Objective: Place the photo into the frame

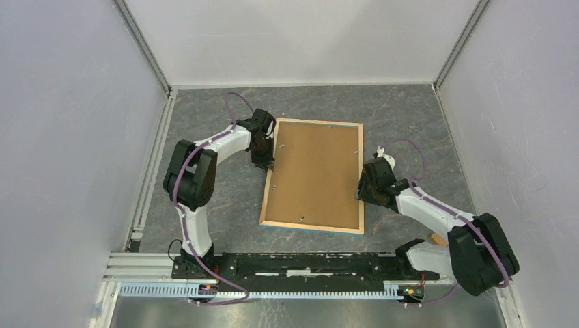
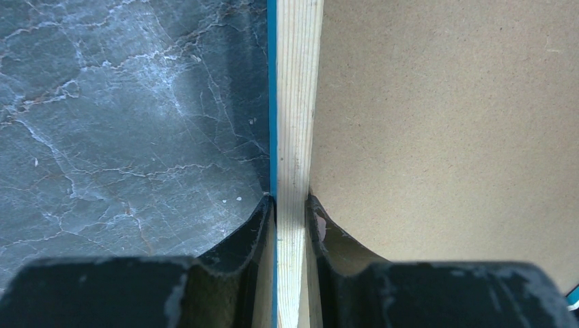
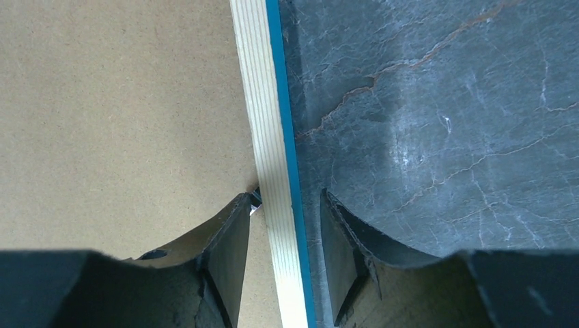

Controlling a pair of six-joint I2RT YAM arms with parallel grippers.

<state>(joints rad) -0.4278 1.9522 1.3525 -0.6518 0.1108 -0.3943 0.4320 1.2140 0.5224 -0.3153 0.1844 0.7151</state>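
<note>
Next, my left gripper will draw back toward the table's near edge, swinging the frame round on the tabletop, then release it, since its fingers clamp the wood rim.
The frame (image 1: 311, 226) lies face down on the grey table, its light wood rim up and a blue edge showing along the sides. A plain brown backing board (image 1: 314, 171) fills it. The photo is hidden. My left gripper (image 1: 265, 162) is shut on the frame's left rim; in the left wrist view both fingers press the wood strip (image 2: 295, 102) at the gripper (image 2: 291, 205). My right gripper (image 1: 360, 193) straddles the right rim (image 3: 263, 102). It stands open (image 3: 285, 205), with a gap on each side of the strip.
White walls close in the table on the left, back and right. A small tan piece (image 1: 437, 238) lies beside the right arm's base. The metal mounting rail (image 1: 273, 273) runs along the near edge.
</note>
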